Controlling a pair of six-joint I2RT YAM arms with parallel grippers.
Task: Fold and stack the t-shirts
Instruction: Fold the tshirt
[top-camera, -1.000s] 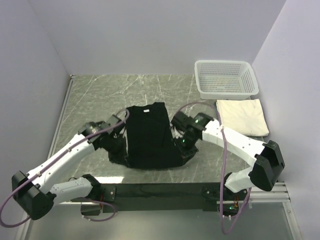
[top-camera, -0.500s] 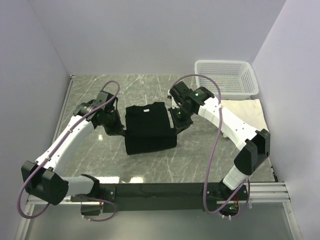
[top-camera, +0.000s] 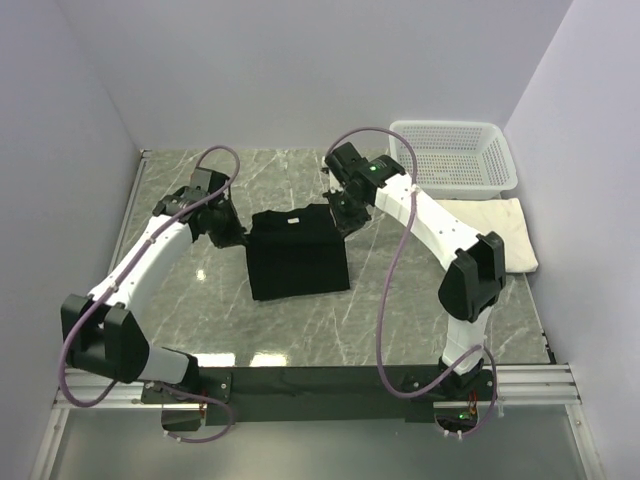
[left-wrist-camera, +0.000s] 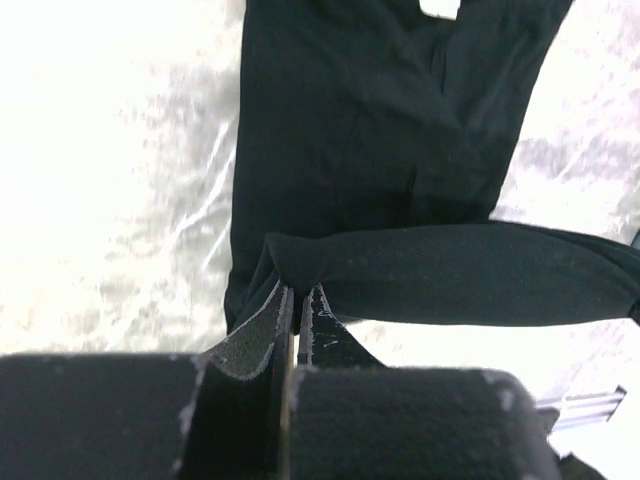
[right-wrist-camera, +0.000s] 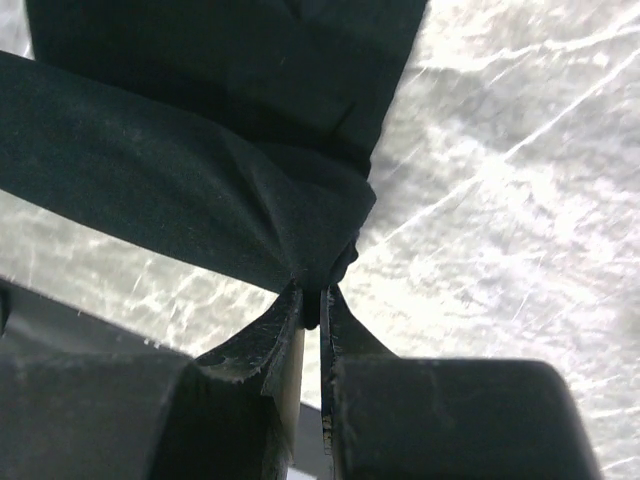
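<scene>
Next, my left gripper moves outward and down and releases the hem corner on the far end of the black t-shirt, since its white tag still shows.
The black t-shirt lies folded in half on the marble table, its near half carried back over its far half. My left gripper is shut on its left hem corner at the far left edge; the cloth stretches off to the right from the jaws in the left wrist view. My right gripper is shut on the right hem corner at the far right edge, the cloth pulled taut. The cream-white t-shirt lies folded at the right, below the basket.
A white mesh basket stands at the back right corner. White walls close the left, back and right. The black rail with both arm bases runs along the near edge.
Both grippers have carried the black shirt's near hem away from the bases toward the collar, folding the shirt in half. Both arms are stretched farther out.
</scene>
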